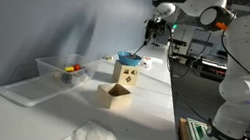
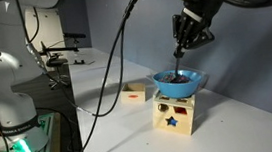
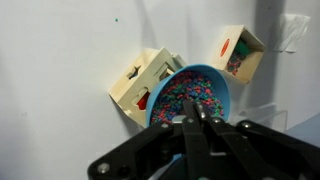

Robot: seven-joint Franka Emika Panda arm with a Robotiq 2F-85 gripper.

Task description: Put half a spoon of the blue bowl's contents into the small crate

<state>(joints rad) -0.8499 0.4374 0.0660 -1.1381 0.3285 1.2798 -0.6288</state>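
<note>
The thin spoon (image 2: 178,54) needs to go farther down in my gripper next, onto the beads in the blue bowl (image 1: 129,58).
The blue bowl (image 1: 129,58) holds colourful beads and sits on top of a tan wooden box (image 1: 126,76) with cut-out shapes. It shows in both exterior views (image 2: 180,82) and in the wrist view (image 3: 170,98). My gripper (image 2: 184,39) hangs above the bowl, shut on the thin spoon (image 2: 178,54), whose lower end reaches down to the bowl's contents. In an exterior view the gripper (image 1: 155,26) is above and behind the bowl. The small open crate (image 1: 114,97) stands on the table beside the box (image 2: 133,94) (image 3: 240,52). The spoon's tip is hidden by my fingers (image 3: 196,118) in the wrist view.
A clear plastic tub (image 1: 64,69) with red and yellow items stands further along the table, with a flat clear lid (image 1: 26,90) next to it. A crumpled white cloth (image 1: 84,139) lies near the table's front. The robot base stands beside the table edge.
</note>
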